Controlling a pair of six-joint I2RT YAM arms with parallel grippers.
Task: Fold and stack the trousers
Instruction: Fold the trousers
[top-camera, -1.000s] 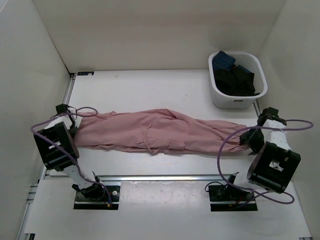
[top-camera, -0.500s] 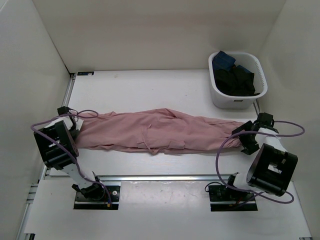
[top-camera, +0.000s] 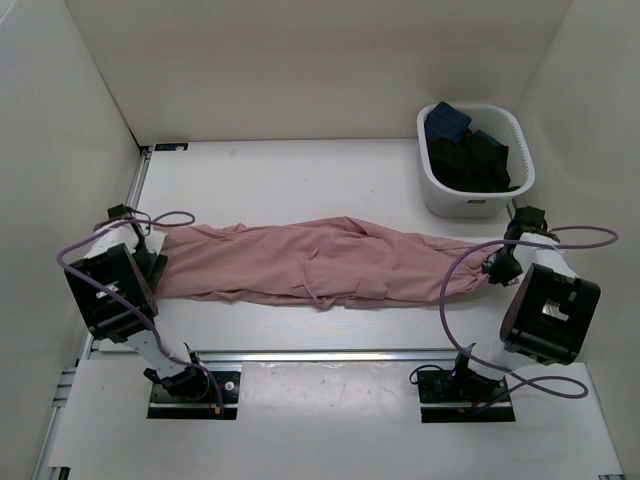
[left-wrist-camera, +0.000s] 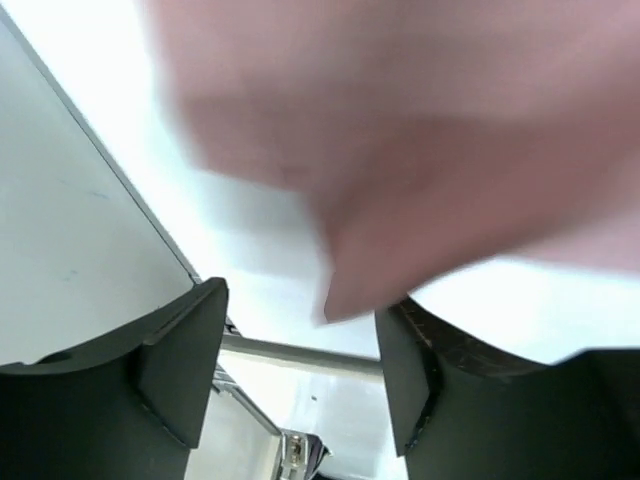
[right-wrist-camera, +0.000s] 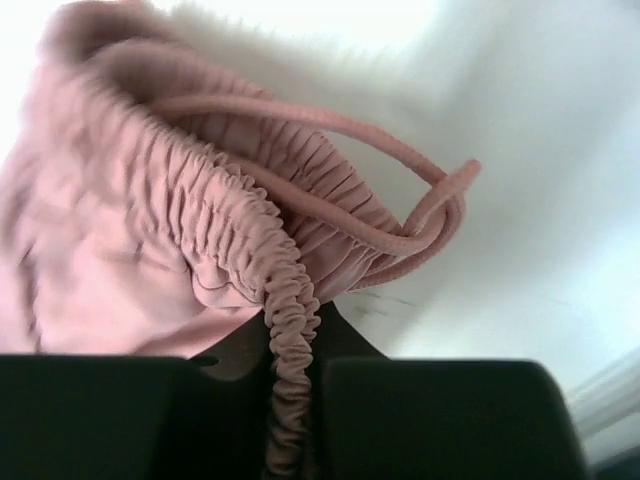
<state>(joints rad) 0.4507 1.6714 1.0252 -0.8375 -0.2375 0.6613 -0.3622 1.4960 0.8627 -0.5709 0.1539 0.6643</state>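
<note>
The trousers' middle (top-camera: 312, 252) lies left of my right gripper in the top view, so next my right gripper needs to lift the waistband over it and release, folding the trousers' stretched length.
The dusty-pink trousers (top-camera: 320, 265) lie stretched left to right across the middle of the table. Their gathered waistband (right-wrist-camera: 290, 300) with its drawstring loop (right-wrist-camera: 430, 215) is at the right end. My right gripper (top-camera: 497, 270) is shut on that waistband, and the right wrist view shows the elastic pinched between the dark fingers of the right gripper (right-wrist-camera: 290, 365). My left gripper (top-camera: 148, 250) sits at the leg ends on the left. The left wrist view shows the left gripper (left-wrist-camera: 300, 305) open, with a blurred edge of the trousers (left-wrist-camera: 400, 150) hanging above the gap and not pinched.
A white basket (top-camera: 470, 205) holding dark black and blue clothes (top-camera: 478, 160) stands at the back right, just beyond the right arm. White walls close in the table on the left, back and right. A metal rail (top-camera: 320, 353) runs along the near edge.
The left gripper has opened and released the leg ends. The right gripper opened wide, then closed on the waistband. The trousers shifted slightly to the right.
</note>
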